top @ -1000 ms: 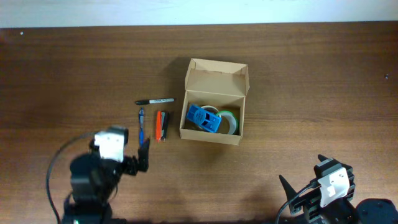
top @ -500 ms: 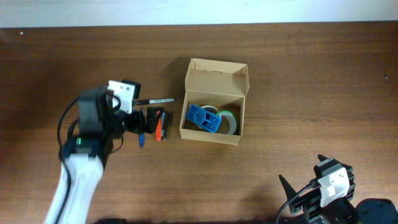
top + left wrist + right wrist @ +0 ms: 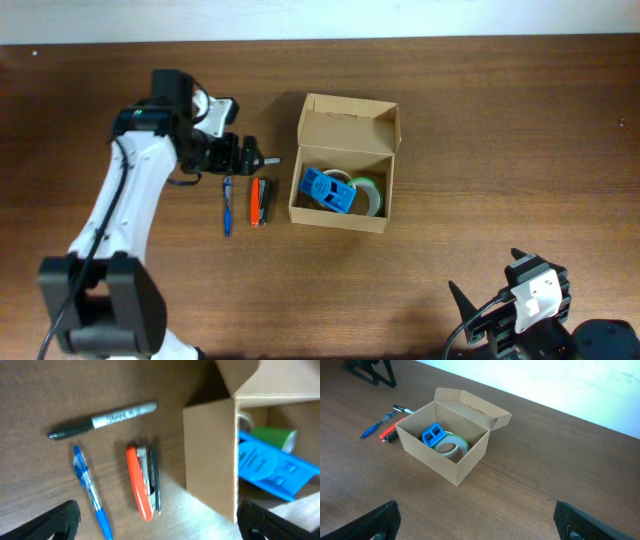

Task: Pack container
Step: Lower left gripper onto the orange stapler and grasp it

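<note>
The red and black stapler points lengthwise between my open fingers, so my left gripper lowers back toward the stapler next, with its fingers straddling it.
The tan cardboard container (image 3: 344, 213) stands open at the table's middle, its flap lid raised at the back. Inside lie a blue plastic item (image 3: 328, 190) and a green tape roll (image 3: 370, 195). To its left lie a black marker (image 3: 268, 160), a blue pen (image 3: 227, 206) and an orange stapler-like item (image 3: 258, 202). My left gripper (image 3: 246, 156) hovers over the marker, open and empty. The left wrist view shows the marker (image 3: 102, 420), pen (image 3: 90, 492), orange item (image 3: 142, 482) and container wall (image 3: 210, 455) below its open jaws (image 3: 160, 525). My right gripper (image 3: 480, 522) is open and empty.
My right arm (image 3: 535, 295) rests at the front right corner, far from the container (image 3: 445, 462). The table's back edge meets a white wall just beyond the container. My left arm (image 3: 120, 210) stretches across the left side of the table.
My left arm has swung from the front left of the table back and to the right, ending over the marker beside the container. The right arm has not moved.
</note>
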`<state>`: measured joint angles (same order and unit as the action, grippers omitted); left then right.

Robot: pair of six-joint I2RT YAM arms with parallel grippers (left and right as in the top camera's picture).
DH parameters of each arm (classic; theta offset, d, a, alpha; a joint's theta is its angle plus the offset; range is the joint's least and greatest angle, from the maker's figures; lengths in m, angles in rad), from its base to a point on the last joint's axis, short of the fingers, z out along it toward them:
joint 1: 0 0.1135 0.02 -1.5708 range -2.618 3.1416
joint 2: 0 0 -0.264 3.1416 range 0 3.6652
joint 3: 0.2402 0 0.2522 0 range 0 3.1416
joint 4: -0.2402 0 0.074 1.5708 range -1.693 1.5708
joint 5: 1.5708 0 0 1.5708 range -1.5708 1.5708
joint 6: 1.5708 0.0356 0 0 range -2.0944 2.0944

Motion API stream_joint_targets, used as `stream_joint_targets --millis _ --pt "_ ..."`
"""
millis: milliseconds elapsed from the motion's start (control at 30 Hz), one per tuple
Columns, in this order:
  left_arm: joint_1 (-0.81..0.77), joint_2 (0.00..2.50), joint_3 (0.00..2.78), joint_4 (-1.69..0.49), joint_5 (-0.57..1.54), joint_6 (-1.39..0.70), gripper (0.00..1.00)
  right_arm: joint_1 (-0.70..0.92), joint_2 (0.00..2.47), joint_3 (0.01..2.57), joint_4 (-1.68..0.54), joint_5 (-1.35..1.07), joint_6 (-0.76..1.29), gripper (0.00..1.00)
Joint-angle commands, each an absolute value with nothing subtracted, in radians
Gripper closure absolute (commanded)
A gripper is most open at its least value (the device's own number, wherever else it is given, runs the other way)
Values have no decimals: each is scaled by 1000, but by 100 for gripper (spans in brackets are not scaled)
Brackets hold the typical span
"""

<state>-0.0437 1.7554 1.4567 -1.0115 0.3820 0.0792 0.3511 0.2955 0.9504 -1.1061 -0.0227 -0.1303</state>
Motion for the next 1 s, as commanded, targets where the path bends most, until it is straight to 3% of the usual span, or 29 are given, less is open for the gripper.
stream_joint_targets --millis 0,200,967 --pt "-105 1823 1499 -1059 259 100 0 346 289 947 -1104 -7 -122 1" --pt "-178 1889 1499 -1080 120 -9 0 345 289 947 -1104 -7 -122 1" --pt "-234 2076 1499 -1096 72 -82 0 345 289 947 -1104 -7 -122 1"
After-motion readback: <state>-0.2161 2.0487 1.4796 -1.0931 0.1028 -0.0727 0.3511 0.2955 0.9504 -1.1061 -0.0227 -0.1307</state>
